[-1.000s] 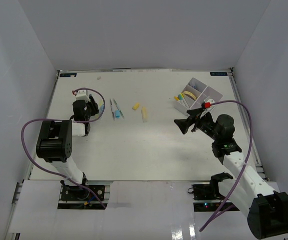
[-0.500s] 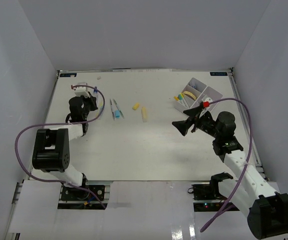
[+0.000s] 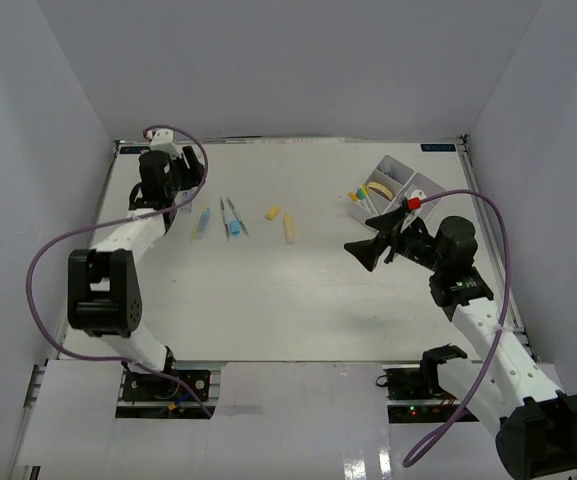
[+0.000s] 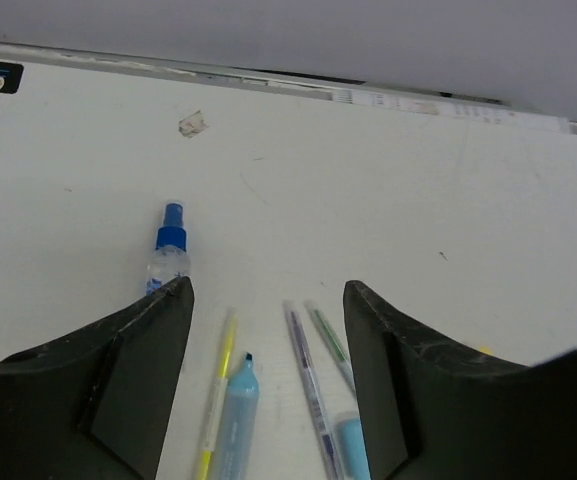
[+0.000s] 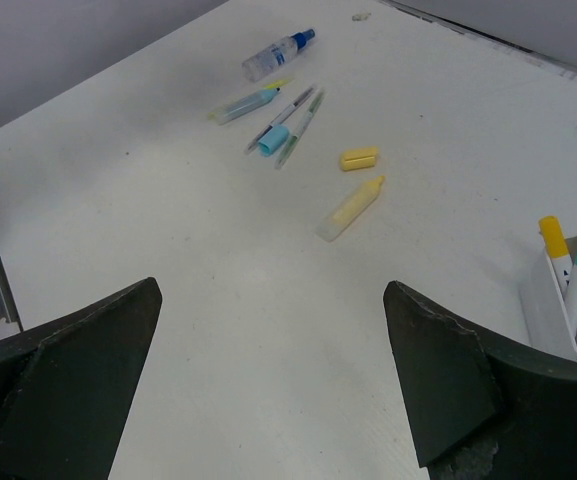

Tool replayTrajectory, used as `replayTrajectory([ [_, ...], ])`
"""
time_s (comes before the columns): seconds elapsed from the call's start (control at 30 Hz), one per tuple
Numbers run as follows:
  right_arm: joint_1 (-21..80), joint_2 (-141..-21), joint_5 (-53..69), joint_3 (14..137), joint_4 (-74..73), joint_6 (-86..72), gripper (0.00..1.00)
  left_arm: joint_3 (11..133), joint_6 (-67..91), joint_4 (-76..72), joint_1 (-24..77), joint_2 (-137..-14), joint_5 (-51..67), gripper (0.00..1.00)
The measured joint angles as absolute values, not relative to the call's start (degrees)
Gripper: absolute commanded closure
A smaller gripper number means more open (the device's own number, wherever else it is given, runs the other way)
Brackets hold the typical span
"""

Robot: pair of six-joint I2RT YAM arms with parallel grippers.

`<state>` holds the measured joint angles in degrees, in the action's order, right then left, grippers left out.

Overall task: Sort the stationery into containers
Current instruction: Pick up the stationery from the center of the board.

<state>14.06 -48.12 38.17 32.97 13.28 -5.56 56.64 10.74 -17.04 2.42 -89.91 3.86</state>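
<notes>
My left gripper has the bottle outside its finger gap, so it next needs to move down and left in the wrist view, onto the blue-capped bottle's clear body [image 3: 185, 200] [image 4: 168, 266].
Loose stationery lies far left on the table: a blue-capped bottle [image 4: 168, 255], a thin yellow pen [image 4: 216, 395], a light-blue highlighter [image 4: 236, 420], a purple pen [image 4: 311, 385], a green pen [image 4: 330, 345] and a blue cap [image 4: 353, 445]. My left gripper [image 4: 268, 290] hangs open above them, holding nothing, the pens showing between its fingers. A yellow block [image 3: 273, 213] and a yellow marker [image 3: 290, 230] lie mid-table. The white divided container [image 3: 415, 183] at the far right holds capped markers [image 5: 568, 265] and a tan ring [image 3: 383, 188]. My right gripper [image 3: 368, 250] is open and empty above bare table.
White walls close in the table on the left, back and right. A small scrap [image 4: 190, 123] lies near the back edge. The left arm's purple cable [image 3: 48, 260] loops out to the left, and the right arm's cable [image 3: 493, 250] arcs beside the container.
My left gripper opened wider while pulling away toward the back wall. The light-blue highlighter and yellow pen now lie uncovered on the table. The right gripper has barely shifted.
</notes>
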Motion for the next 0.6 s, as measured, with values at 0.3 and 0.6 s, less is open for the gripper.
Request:
replayTrajectory([
  [0.3,14.31,-48.9,39.0,32.18,13.08,-5.67,0.01,87.24,9.76,4.99,2.02,-116.64,-3.16,0.24],
  [0.6,14.39,-49.65,39.22,31.88,12.99,-5.85,0.0,94.04,9.41,17.72,1.87,-126.65,-8.05,0.28],
])
